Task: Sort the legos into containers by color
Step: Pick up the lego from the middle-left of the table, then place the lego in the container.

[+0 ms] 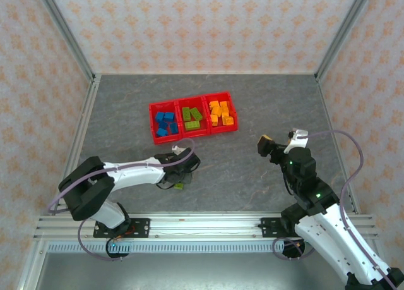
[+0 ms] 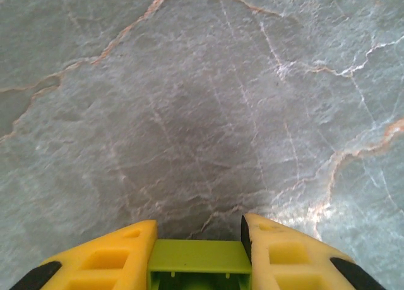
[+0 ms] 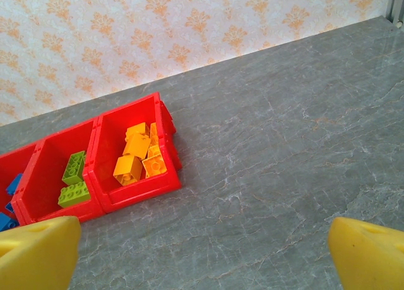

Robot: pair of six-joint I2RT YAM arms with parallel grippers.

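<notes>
Next, my left gripper rises off the table and carries the lego outward to release it over there, since the middle bin (image 1: 192,116) already holds green legos.
My left gripper (image 1: 179,177) is low over the grey table, in front of the containers, and shut on a lime green lego (image 2: 199,261), which sits squarely between its yellow fingers (image 2: 113,255). The same green lego (image 1: 179,186) peeks out beneath the gripper in the top view. The red containers (image 1: 178,102) hold blue legos (image 1: 165,124) in the left bin, green legos (image 1: 192,117) in the middle one and orange legos (image 1: 221,112) in the right one. My right gripper (image 1: 281,141) hangs open to the right of the bins, nothing between its fingers (image 3: 38,252).
Patterned walls and metal posts enclose the table on three sides. In the right wrist view, the red tray's rim (image 3: 136,192) lies to the left, with orange legos (image 3: 136,157) and green legos (image 3: 74,176) inside. Bare table stretches to its right.
</notes>
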